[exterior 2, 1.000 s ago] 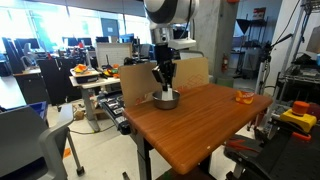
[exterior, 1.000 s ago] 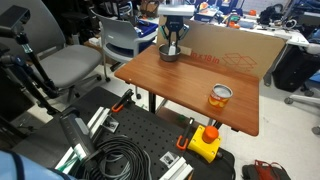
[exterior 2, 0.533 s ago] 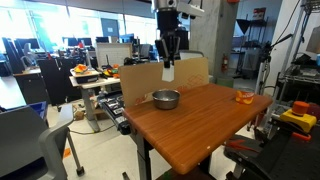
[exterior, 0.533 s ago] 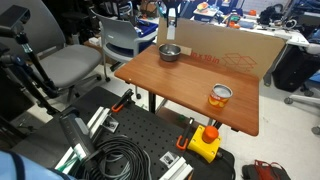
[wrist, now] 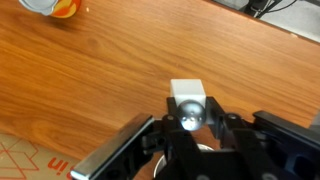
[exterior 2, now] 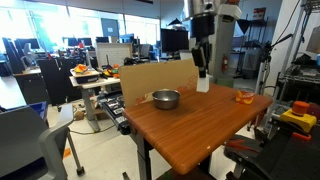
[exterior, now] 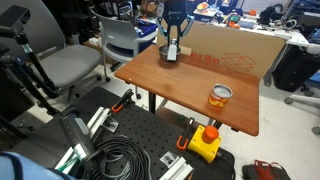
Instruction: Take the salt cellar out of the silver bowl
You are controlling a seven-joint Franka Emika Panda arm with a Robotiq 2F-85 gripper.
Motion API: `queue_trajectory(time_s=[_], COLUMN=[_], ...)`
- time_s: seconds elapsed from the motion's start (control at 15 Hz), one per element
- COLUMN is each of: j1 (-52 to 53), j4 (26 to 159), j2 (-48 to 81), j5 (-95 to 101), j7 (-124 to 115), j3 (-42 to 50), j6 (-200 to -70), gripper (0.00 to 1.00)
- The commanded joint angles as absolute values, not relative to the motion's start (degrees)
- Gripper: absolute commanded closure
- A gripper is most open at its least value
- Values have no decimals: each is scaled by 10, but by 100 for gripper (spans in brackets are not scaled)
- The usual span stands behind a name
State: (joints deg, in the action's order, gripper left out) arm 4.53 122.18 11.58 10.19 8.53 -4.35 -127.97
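The bare wood (exterior: 174, 86) (wrist: 160, 20) beside the can is below my gripper, so it should move away from the silver bowl and down to release the salt cellar there.
My gripper (exterior 2: 201, 72) is shut on the salt cellar (exterior 2: 202, 86), a slim whitish shaker. It holds the shaker upright above the wooden table (exterior 2: 200, 125), well clear of the silver bowl (exterior 2: 166, 99) and on the can's side of it. The bowl stands empty near the table's far edge. In the wrist view the fingers clamp the shaker (wrist: 186, 92) from both sides, and its silvery top shows between them at the gripper (wrist: 187, 116). Bare wood lies under it. In an exterior view the gripper (exterior: 172, 42) overlaps the bowl's place.
An orange-yellow can (exterior: 220, 96) (exterior 2: 244, 97) stands near a table corner and also shows in the wrist view (wrist: 52, 6). A cardboard sheet (exterior: 225, 45) stands along the table's back edge. Chairs, cables and a yellow box (exterior: 205, 142) are around the table.
The gripper was down in the bowl. It then rose with the salt cellar and has carried it sideways away from the bowl towards the can, somewhat lower now.
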Motion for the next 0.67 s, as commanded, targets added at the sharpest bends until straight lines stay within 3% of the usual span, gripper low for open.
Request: queue_trajectory(time_s=[0.0,0.53,0.6], j1=[31,38,39], j4=[1296,1367,1373], j2=[103,132,132], j5=[104,206,212], j7=[90,5,-2], j3=[-33,-4,-3], j6=[-1337,-1438,-1442], gripper=[92,89,42])
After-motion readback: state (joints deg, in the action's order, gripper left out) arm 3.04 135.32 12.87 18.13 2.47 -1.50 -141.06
